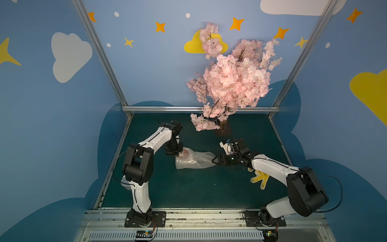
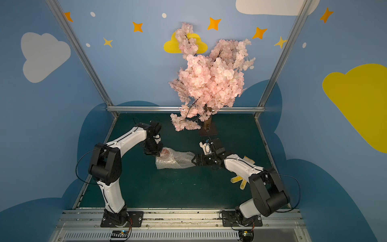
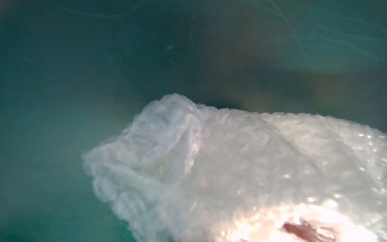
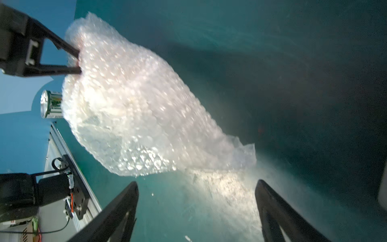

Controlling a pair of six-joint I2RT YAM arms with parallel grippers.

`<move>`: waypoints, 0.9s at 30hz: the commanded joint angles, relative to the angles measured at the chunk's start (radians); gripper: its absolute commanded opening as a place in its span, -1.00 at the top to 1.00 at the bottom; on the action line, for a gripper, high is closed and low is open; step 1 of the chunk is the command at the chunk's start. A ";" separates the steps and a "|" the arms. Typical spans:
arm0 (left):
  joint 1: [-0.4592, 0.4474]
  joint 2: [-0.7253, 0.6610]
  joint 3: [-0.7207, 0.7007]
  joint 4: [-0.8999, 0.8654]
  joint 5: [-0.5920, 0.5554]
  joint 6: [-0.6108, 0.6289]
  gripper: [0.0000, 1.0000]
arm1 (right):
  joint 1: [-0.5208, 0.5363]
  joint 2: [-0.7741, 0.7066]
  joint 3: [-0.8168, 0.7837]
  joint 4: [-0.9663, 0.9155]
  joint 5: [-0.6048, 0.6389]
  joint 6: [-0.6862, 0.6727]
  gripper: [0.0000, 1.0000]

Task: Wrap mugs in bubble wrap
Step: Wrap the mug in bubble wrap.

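Only bare table shows between my right gripper's open fingers, so it comes down next onto the fold at the wrap's loose end. The fold is just below those fingers.
The bubble wrap lies as a crumpled bundle in the middle of the green table. The mug is inside its left end, and only a patch of its red inside shows through the plastic. My left gripper is shut, pinching the wrap at the mug end; its fingers do not show in the left wrist view. My right gripper stands open just off the wrap's loose right end, with only bare table between its fingers.
A pink blossom tree stands on a base at the back. A cream tape dispenser sits behind my right wrist. A yellow dotted glove lies under the right arm. A drink can stands beyond the bundle.
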 commanded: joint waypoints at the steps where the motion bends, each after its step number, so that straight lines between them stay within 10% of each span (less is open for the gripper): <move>1: 0.006 0.033 0.021 -0.060 -0.007 0.045 0.94 | -0.003 -0.018 -0.027 0.086 0.001 -0.030 -0.74; 14: 0.006 0.027 0.035 -0.070 -0.012 0.052 0.95 | -0.021 0.087 -0.022 0.244 0.005 -0.060 -0.62; 27: 0.004 0.021 0.030 -0.060 0.006 0.054 0.95 | -0.024 0.072 -0.088 0.375 -0.067 -0.054 0.25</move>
